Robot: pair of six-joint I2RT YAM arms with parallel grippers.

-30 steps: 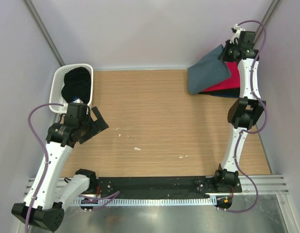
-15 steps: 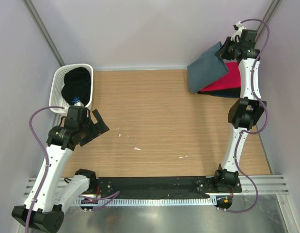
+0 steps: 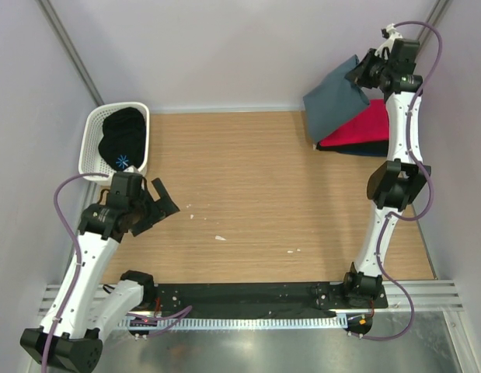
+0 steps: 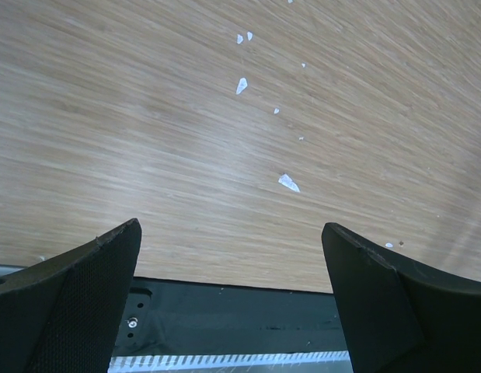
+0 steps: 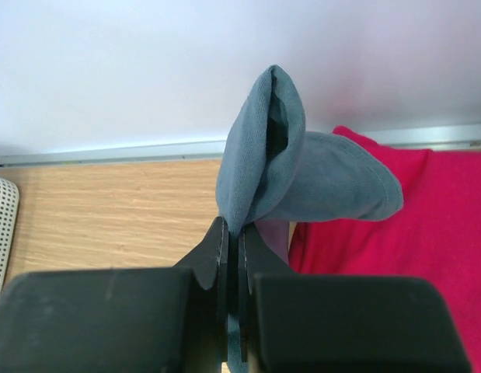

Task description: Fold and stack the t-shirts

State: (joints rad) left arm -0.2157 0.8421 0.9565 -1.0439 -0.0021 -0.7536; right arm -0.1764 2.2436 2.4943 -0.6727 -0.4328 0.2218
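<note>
The right gripper moves down and to the right in the top view next, over the red t-shirt (image 3: 366,128), since the slate blue-grey t-shirt (image 3: 336,105) overhangs the stack's edge.
My right gripper (image 3: 358,76) (image 5: 241,231) is shut on an edge of the slate blue-grey t-shirt (image 3: 336,105) (image 5: 302,183), holding it up at the far right corner so it hangs over the stack. Under it lies a folded red t-shirt (image 3: 366,128) (image 5: 395,256) on a dark one (image 3: 357,150). A black t-shirt (image 3: 123,136) fills the white basket (image 3: 91,140) at the far left. My left gripper (image 3: 161,200) (image 4: 232,256) stands open with nothing between its fingers, over bare wood just in front of the basket.
Small white flecks (image 3: 220,238) (image 4: 288,183) lie on the wooden table. The black base rail (image 3: 248,295) (image 4: 232,318) runs along the near edge. Grey walls close in the back and sides.
My right gripper has lifted the blue-grey t-shirt higher and a little toward the back, uncovering more of the red one. My left gripper has drifted slightly toward the near edge, still open.
</note>
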